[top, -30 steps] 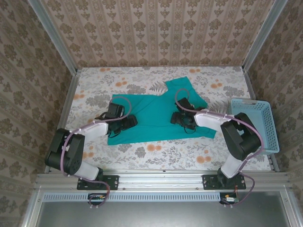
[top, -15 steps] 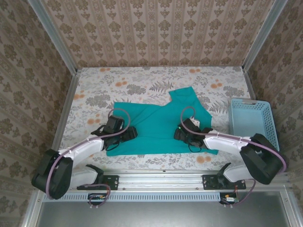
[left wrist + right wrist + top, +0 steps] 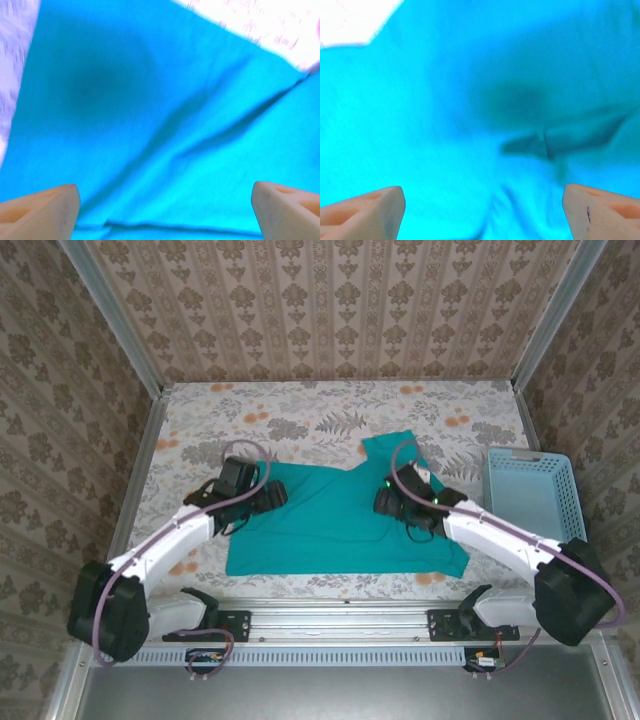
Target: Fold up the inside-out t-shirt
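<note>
The open fingers still hover inside the t-shirt's edge. Next, the left gripper moves outward and lowers to the t-shirt's far corner on its own side.
The teal-green t-shirt (image 3: 335,525) lies spread flat on the flowered table, one sleeve (image 3: 400,452) pointing to the far side. My left gripper (image 3: 272,497) hovers over the shirt's far left corner, and my right gripper (image 3: 388,503) is over its right part below that sleeve. In the left wrist view the left gripper (image 3: 165,212) is open, its fingers (image 3: 42,210) wide apart above creased fabric (image 3: 150,115) and a hem line. The right gripper (image 3: 482,212) is open too, over the blurred cloth (image 3: 470,100) with a small fold. The tag is hidden.
A light-blue slotted basket (image 3: 535,502) stands at the right edge, close to the right arm. Metal rails and patterned walls enclose the table (image 3: 300,415). The shirt's near hem lies close to the front rail (image 3: 330,605).
The shirt has slid toward the near edge over the last second. Both arms have stretched out, and in the last half second the grippers moved farther from the bases over the fabric.
</note>
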